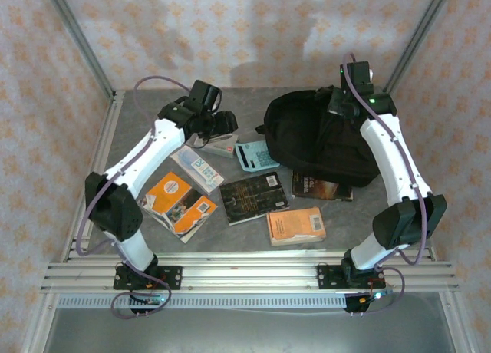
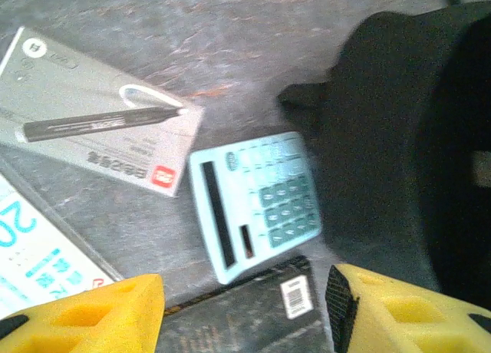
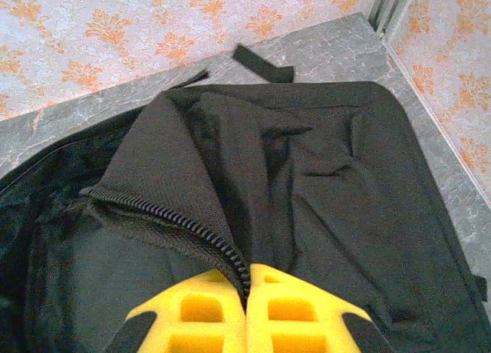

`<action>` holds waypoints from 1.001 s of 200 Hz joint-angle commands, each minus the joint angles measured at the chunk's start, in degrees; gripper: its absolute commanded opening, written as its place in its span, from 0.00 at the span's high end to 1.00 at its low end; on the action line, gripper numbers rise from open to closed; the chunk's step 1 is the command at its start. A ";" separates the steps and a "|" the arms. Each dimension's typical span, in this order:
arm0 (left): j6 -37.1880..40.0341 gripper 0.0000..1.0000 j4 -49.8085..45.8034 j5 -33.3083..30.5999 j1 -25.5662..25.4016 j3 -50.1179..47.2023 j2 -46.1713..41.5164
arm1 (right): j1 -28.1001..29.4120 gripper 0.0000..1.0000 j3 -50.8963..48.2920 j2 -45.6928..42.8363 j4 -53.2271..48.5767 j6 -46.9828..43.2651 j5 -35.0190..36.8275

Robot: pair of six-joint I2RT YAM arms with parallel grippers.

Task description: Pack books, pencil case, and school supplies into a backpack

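The calculator lies below my left gripper on the tabletop. My left gripper will next lower its open fingers around the teal calculator's edge by the grey pen box.
The black backpack lies at the back right, and my right gripper is shut on its zip edge, holding the flap up. My left gripper hangs open with nothing between its fingers, above the grey pen box and the teal calculator, left of the backpack. The blue-and-white packet lies beside the box. On the table lie the orange-and-white book, the black book, the dark brown book partly under the backpack, and the small orange book. The pencil case is out of view.
Patterned walls and metal frame posts close in the grey table on the left, back and right. An aluminium rail carrying both arm bases runs along the near edge.
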 commanded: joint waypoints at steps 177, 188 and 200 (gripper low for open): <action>-8.67 0.72 15.73 15.05 1.25 -4.00 23.55 | -0.14 1.00 -6.57 -4.12 7.16 1.79 -6.89; -8.72 0.73 15.81 15.05 1.26 -4.02 23.74 | -0.20 1.00 -6.80 -4.32 7.48 2.04 -7.00; -8.80 0.75 16.08 15.18 1.25 -4.05 24.07 | -0.22 1.00 -7.11 -4.48 7.77 2.25 -7.40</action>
